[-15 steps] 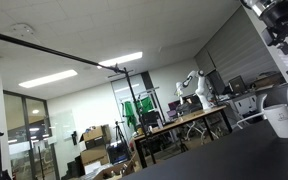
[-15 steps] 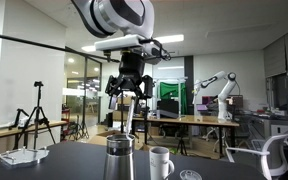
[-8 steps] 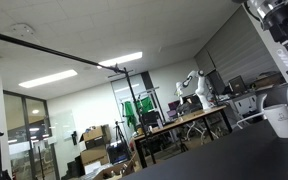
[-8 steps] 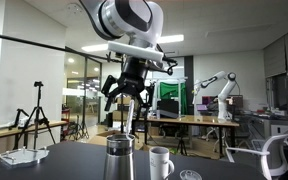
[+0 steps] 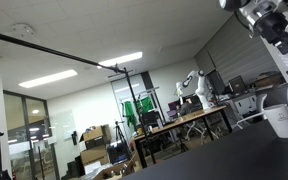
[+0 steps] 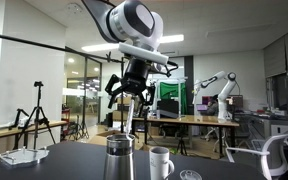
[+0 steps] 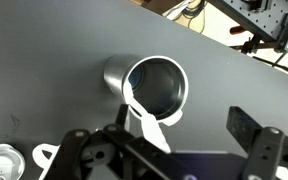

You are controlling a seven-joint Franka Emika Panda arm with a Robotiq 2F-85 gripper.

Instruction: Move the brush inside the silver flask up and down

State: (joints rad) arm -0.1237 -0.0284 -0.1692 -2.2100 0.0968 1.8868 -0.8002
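Note:
My gripper turns above the flask next and shifts toward the left in the wrist view to center on the brush handle [image 7: 150, 126].
The silver flask [image 6: 119, 158] stands upright on the dark table, and the wrist view looks down into its open mouth [image 7: 156, 85]. A white brush handle [image 6: 132, 118] sticks up out of the flask and leans on its rim; it also shows in the wrist view [image 7: 149, 125]. My gripper [image 6: 130, 98] hangs right above the flask with its fingers spread to either side of the handle. In the wrist view the gripper [image 7: 184, 120] is open; the handle lies close to the left finger, and the right finger is far from it.
A white mug [image 6: 160, 162] stands next to the flask, with a small round lid [image 6: 189, 175] beyond it. White clutter [image 6: 19, 156] lies at the far table end. An office chair [image 6: 272, 158] stands behind. The mug shows in an exterior view [image 5: 282, 120].
The gripper has come down a little toward the flask and the wrist has swung sideways. The fingers stay spread around the brush handle. The flask has not moved.

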